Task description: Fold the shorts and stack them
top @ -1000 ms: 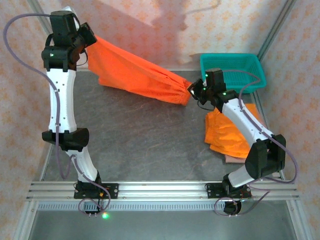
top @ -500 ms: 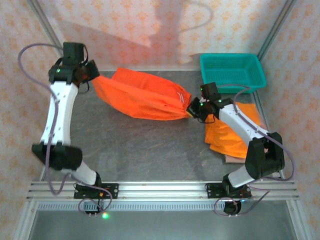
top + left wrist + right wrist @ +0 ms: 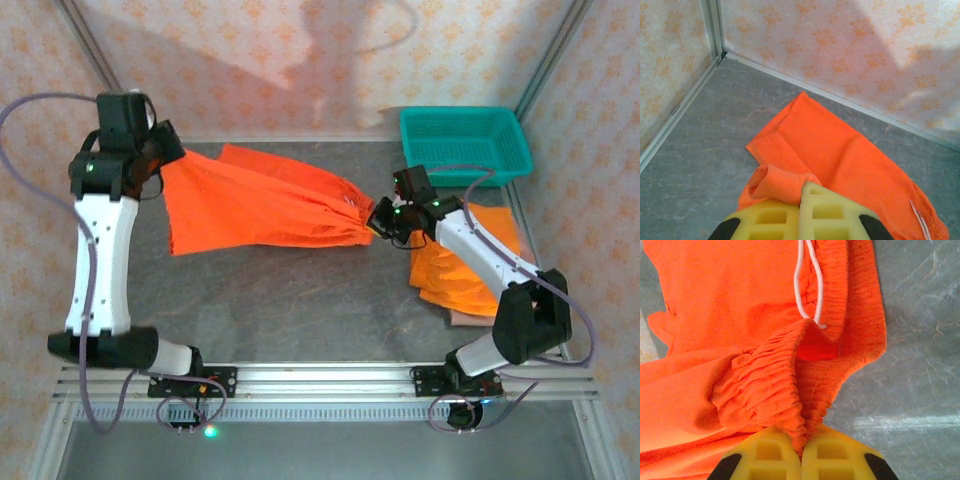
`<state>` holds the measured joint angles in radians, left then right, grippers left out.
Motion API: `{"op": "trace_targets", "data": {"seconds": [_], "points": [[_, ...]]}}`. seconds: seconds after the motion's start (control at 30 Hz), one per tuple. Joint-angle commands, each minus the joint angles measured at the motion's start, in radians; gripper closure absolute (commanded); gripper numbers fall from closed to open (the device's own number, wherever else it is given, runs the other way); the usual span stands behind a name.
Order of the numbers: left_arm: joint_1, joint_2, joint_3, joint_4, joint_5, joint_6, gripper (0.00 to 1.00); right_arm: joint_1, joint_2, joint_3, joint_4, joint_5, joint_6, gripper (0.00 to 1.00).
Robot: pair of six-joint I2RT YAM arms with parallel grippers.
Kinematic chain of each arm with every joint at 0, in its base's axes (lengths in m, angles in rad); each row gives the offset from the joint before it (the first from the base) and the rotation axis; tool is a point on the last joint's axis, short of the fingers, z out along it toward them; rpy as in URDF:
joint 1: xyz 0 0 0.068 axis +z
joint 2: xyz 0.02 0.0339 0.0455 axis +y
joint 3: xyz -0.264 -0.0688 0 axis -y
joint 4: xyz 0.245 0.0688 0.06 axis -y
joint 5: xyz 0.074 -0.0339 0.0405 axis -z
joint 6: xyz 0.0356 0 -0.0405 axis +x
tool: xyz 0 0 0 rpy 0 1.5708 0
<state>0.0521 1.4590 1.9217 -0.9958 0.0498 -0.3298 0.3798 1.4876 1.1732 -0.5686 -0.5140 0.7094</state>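
Note:
The shorts already stretch out lengthwise, so my right gripper will next lower the shorts' gathered waistband point(image 3: 790, 405) to the grey table, then release it.
Bright orange shorts point(image 3: 255, 205) hang stretched between my two grippers over the grey table point(image 3: 280, 290). My left gripper point(image 3: 160, 160) at the back left is shut on a leg hem; in the left wrist view the rolled hem point(image 3: 780, 185) is pinched between the yellow fingers point(image 3: 825, 210). My right gripper point(image 3: 378, 222) is shut on the gathered waistband point(image 3: 790, 405), with the pale drawstring point(image 3: 805, 285) dangling above it. Folded orange shorts point(image 3: 455, 265) lie stacked at the right under my right arm, with a pink-mauve edge point(image 3: 462, 318) showing beneath them.
A teal plastic basket point(image 3: 465, 140) stands at the back right corner. Patterned walls point(image 3: 300, 60) close in the back and sides, with metal posts at the corners. An aluminium rail point(image 3: 320, 380) runs along the near edge.
Both arms have lowered the stretched shorts toward the table and drawn them nearer. The left gripper dropped from high at the back wall; the cloth now spreads wider and flatter.

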Motion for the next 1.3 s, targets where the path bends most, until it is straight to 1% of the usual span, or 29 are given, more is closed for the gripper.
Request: {"op": "trace_targets", "data": {"seconds": [0.0,0.2,0.33,0.4,0.47,0.57,0.63,0.67,0.73,0.77,0.8,0.83,0.87,0.9,0.93,1.0,1.07,1.17,1.23,1.27], "points": [[0.009,0.123,0.148,-0.006,-0.051,0.032,1.0,-0.015,0.068,0.045,-0.04,0.074,0.011,0.99],[0.006,0.469,0.49,-0.139,-0.056,0.058,1.0,-0.018,0.148,0.084,-0.022,0.087,0.024,0.99],[0.006,0.657,0.7,-0.188,-0.055,0.058,1.0,-0.03,0.182,0.095,-0.009,0.088,0.031,0.99],[0.007,0.714,0.747,-0.172,-0.067,0.051,1.0,-0.035,0.202,0.097,-0.001,0.09,0.036,1.0],[0.006,0.746,0.75,-0.136,-0.081,0.046,1.0,-0.042,0.224,0.099,0.005,0.09,0.041,0.99],[0.006,0.795,0.75,-0.096,-0.081,0.028,1.0,-0.056,0.264,0.106,0.014,0.091,0.059,0.94],[0.006,0.833,0.755,-0.063,-0.076,0.004,1.0,-0.069,0.284,0.109,0.033,0.085,0.083,0.92],[0.006,0.853,0.76,-0.04,-0.071,-0.009,0.97,-0.077,0.292,0.108,0.049,0.079,0.102,0.91],[0.006,0.896,0.77,0.017,-0.061,-0.037,0.87,-0.091,0.31,0.113,0.078,0.072,0.132,0.78],[0.006,0.923,0.784,0.044,-0.06,-0.051,0.81,-0.102,0.32,0.122,0.086,0.067,0.146,0.69],[0.008,0.958,0.807,0.067,-0.057,-0.064,0.64,-0.111,0.326,0.129,0.102,0.057,0.159,0.62],[0.01,0.994,0.846,0.075,-0.047,-0.075,0.45,-0.12,0.326,0.136,0.122,0.042,0.175,0.55],[0.014,1.022,0.886,0.069,-0.034,-0.085,0.3,-0.127,0.32,0.138,0.144,0.03,0.19,0.46],[0.02,1.044,0.928,0.055,-0.014,-0.101,0.18,-0.132,0.307,0.139,0.173,0.018,0.203,0.35],[0.027,1.044,0.953,0.041,0.012,-0.113,0.11,-0.135,0.282,0.138,0.198,0.019,0.211,0.26],[0.034,0.996,0.934,0.028,0.037,-0.108,0.05,-0.135,0.223,0.132,0.227,0.031,0.211,0.14],[0.034,0.904,0.872,0.019,0.047,-0.074,0.03,-0.132,0.158,0.113,0.257,0.033,0.214,0.09],[0.034,0.707,0.636,0.095,0.09,-0.049,0.0,-0.107,0.076,0.078,0.301,0.037,0.212,0.01],[0.033,0.574,0.421,0.187,0.155,-0.053,0.0,-0.073,0.057,0.083,0.307,0.033,0.199,0.01],[0.032,0.53,0.339,0.224,0.187,-0.064,0.0,-0.053,0.06,0.097,0.306,0.032,0.188,0.01]]}}
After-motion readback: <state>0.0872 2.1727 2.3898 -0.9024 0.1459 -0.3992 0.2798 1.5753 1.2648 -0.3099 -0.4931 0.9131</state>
